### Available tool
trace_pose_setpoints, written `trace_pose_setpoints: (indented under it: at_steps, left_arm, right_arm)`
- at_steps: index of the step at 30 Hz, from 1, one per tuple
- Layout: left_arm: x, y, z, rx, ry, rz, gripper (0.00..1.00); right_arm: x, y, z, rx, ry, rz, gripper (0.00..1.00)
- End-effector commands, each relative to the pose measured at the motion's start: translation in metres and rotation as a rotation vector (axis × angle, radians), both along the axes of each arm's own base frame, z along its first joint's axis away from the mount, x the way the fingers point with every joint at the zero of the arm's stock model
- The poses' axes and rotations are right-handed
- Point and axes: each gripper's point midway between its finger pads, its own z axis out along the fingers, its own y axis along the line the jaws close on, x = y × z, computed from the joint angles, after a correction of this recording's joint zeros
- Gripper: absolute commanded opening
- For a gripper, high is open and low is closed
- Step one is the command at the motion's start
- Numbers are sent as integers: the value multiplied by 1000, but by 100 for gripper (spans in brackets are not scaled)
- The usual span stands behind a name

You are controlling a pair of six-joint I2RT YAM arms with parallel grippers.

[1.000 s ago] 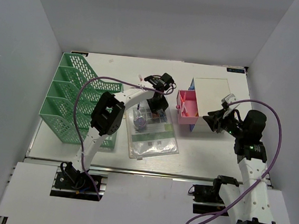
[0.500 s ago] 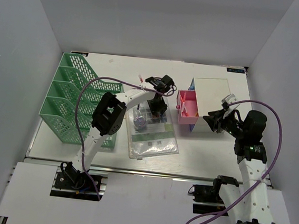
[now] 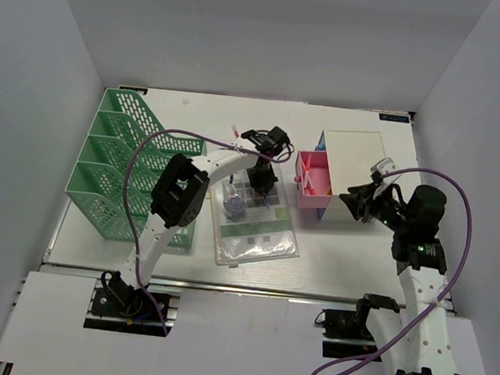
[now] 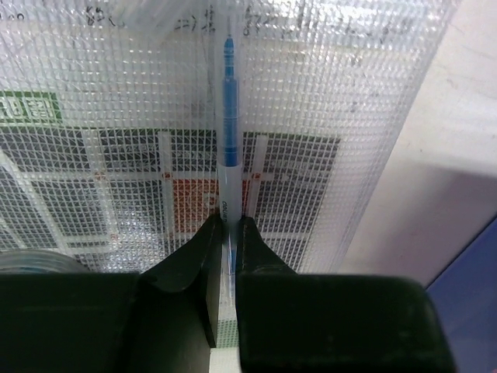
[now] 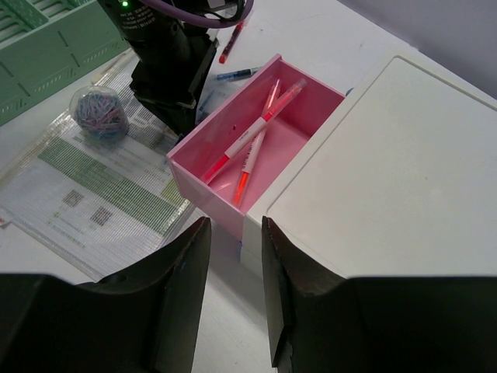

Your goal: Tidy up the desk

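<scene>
Pens lie inside the pink drawer [image 3: 319,171], so next I need to move my left gripper up and to the right in the top view, over it, to release the pen.
The white desk [image 3: 195,111] holds everything here. My left gripper [image 4: 227,225] is shut on a clear pen with a blue core [image 4: 228,116], which points away from me just above a mesh document pouch [image 4: 116,93]. In the top view this gripper [image 3: 264,178] is over the pouch's far end [image 3: 254,232]. My right gripper [image 5: 235,225] is open and empty. It hovers near the corner of a white box [image 5: 388,171], beside its pulled-out pink drawer [image 5: 202,163]. The drawer holds two red pens [image 5: 252,144].
A green mesh file rack [image 3: 115,166] stands at the left. A clear round tub of paper clips [image 5: 97,109] lies on the pouch. A red pen [image 5: 231,43] and a blue pen [image 5: 237,74] lie on the desk to the left of the drawer. A blue drawer edge [image 4: 474,287] shows at the right.
The left arm has shifted only very slightly, and its gripper has just closed on the pen over the pouch. The right arm has not moved.
</scene>
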Motion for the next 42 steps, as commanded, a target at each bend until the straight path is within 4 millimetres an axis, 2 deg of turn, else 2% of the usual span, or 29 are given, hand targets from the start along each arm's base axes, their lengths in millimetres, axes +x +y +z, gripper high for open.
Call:
trace_pose_setpoints:
  at_steps: [1,2,5,6,8,9,10,11,12,14,15,16,17,18,19,21,23,28,33,38,42]
  left_arm:
    - [4,-7,49,-57,-105,-101,0]
    - [7,-8,71,-79,-154,-119,0]
    - [12,-3,100,-77,-250,-206,0]
    - [12,0,121,-75,-312,-270,0]
    - [15,2,142,-79,-390,-328,0]
    - [12,5,164,-76,-452,-413,0]
    - [8,7,168,-73,-469,-473,0]
    - [7,6,178,-77,-506,-523,0]
    - [4,4,196,-86,-562,-621,0]
    - [3,4,210,-104,-583,-686,0]
    - [-5,-7,210,-159,-557,-761,0]
    - [-3,-17,231,-197,-592,-791,0]
    - [-8,-16,229,-213,-547,-818,0]
    - [-16,-28,233,-278,-524,-885,0]
    - [-12,-42,238,-319,-528,-924,2]
    - [-24,-57,238,-427,-506,-969,4]
    - [-27,-68,230,-458,-478,-984,4]
    - [-14,-90,227,-515,-492,-918,0]
    - [-12,-98,224,-578,-453,-815,0]
    - [-24,-98,207,-627,-344,-726,0]
    - [-28,-101,208,-681,-327,-675,0]
  right_arm:
    - [1,0,15,-14,-59,4,39]
    - [1,0,13,-14,-56,4,39]
    - [1,0,14,-14,-60,5,38]
    - [0,1,14,-13,-59,9,39]
    - [1,0,14,-13,-62,4,38]
    - [0,0,14,-13,-61,7,38]
    - [1,0,14,-13,-64,6,39]
    - [1,0,14,-14,-62,8,38]
    - [1,0,12,-12,-58,7,39]
    - [0,1,12,-13,-60,9,39]
    - [0,0,13,-13,-62,7,39]
    - [0,1,12,-12,-59,9,38]
    - [1,0,12,-13,-61,7,39]
    - [1,0,12,-13,-61,4,38]
    - [1,0,13,-13,-67,4,39]
    - [1,-1,12,-14,-64,3,38]
    - [1,-1,13,-15,-68,-2,39]
    - [1,-1,15,-15,-74,1,39]
    - [0,0,15,-16,-77,3,39]
    - [0,0,15,-18,-80,5,39]
    - [-1,1,15,-16,-80,8,39]
